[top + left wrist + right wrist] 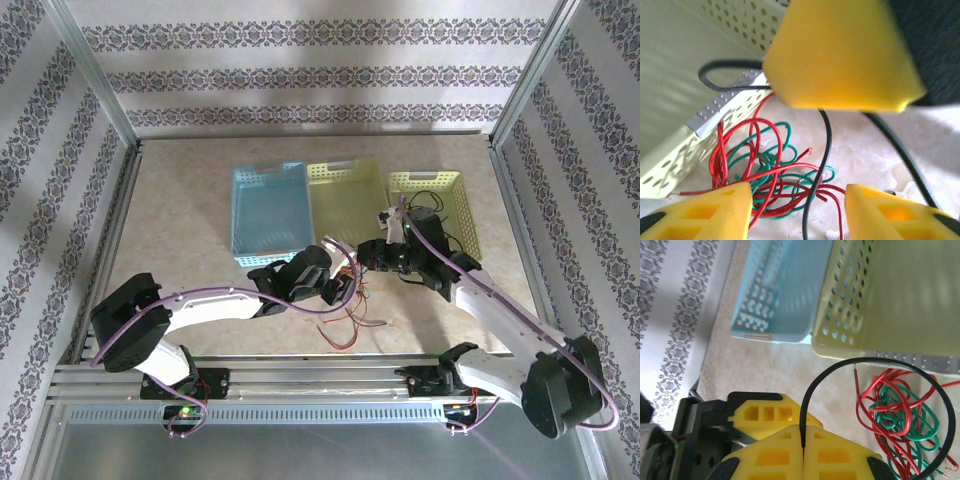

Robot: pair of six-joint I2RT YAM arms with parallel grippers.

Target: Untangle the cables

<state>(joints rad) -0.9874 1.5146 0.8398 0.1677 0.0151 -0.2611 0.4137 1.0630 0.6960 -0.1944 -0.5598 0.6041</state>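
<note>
My right gripper should next carry the end of the black cable up and outward over the yellow basket (428,200), then down, to let go of it where black wire already lies.
A tangle of red and green cables (771,167) lies on the table just in front of the baskets, also seen as red and green cables (896,415) and as loose cables (350,322). My left gripper (799,200) stands open low over the tangle, with a finger on each side and nothing pinched. A black cable (823,160) runs down between its fingers. My right gripper (803,432) is shut on the end of the black cable (865,361), which arcs in a loop over the tangle. The two grippers sit close together, left gripper (335,287), right gripper (378,255).
Three perforated baskets stand side by side behind the tangle: a blue basket (268,213), a pale green basket (345,195) and a yellow basket (452,195) with a thin black wire in it. The green basket's wall (685,80) is close beside my left gripper.
</note>
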